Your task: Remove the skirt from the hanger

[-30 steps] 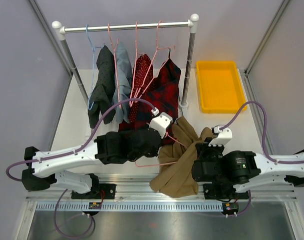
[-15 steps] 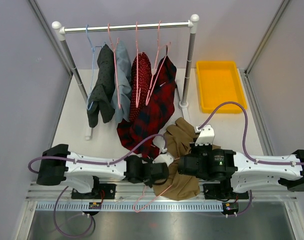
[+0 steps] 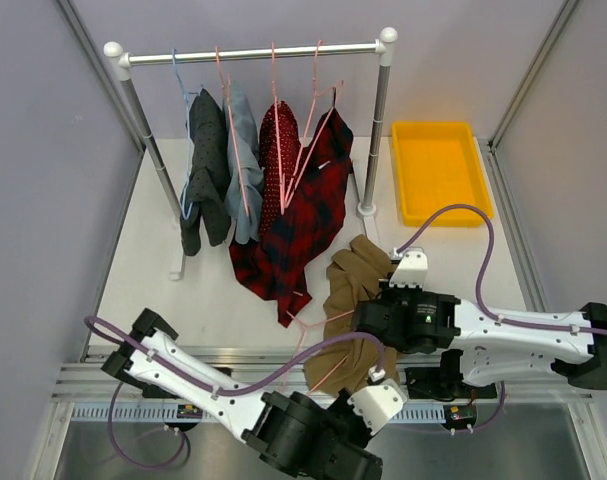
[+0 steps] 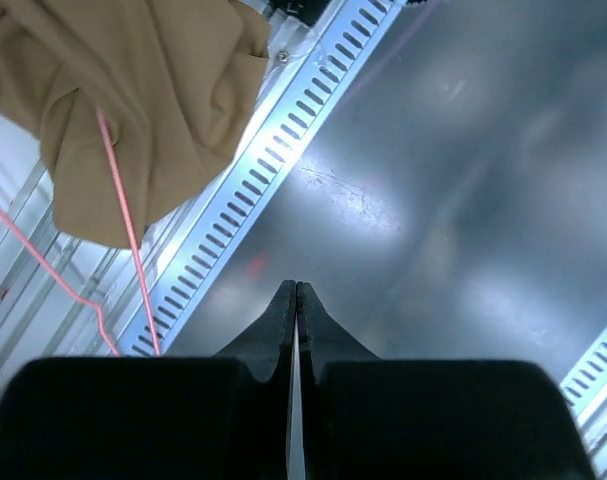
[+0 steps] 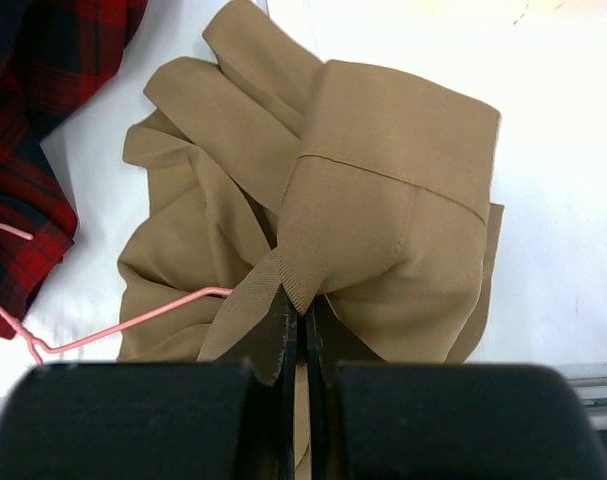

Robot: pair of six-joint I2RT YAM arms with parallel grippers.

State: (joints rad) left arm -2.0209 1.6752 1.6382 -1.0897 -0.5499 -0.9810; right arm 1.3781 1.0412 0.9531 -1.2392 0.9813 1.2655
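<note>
My right gripper will lift the skirt's waistband and carry it outward over the yellow tray [image 3: 443,172] to let it go there, because the tray is empty.
The tan skirt [image 3: 351,285] lies bunched on the white table, its lower part hanging over the front edge. My right gripper [image 5: 303,312] is shut on a fold of its waistband and shows in the top view [image 3: 363,322] at the skirt's right side. The pink wire hanger [image 3: 313,322] is still threaded in the skirt [image 5: 383,200]; its wire [image 5: 133,325] sticks out to the left. My left gripper [image 4: 296,292] is shut over the metal floor in front of the table. The hanger wire [image 4: 123,220] runs past its left side; I see nothing between the jaws.
A clothes rack [image 3: 253,52] at the back holds several garments on hangers; the red plaid one [image 3: 308,215] hangs down next to the skirt. A yellow tray [image 3: 438,170] stands at the back right. A slotted metal rail [image 4: 273,160] runs along the table's front edge.
My left arm swung from the table's middle down past the front edge, dragging the hanger toward the near side. My right gripper moved left and stays shut on the skirt.
</note>
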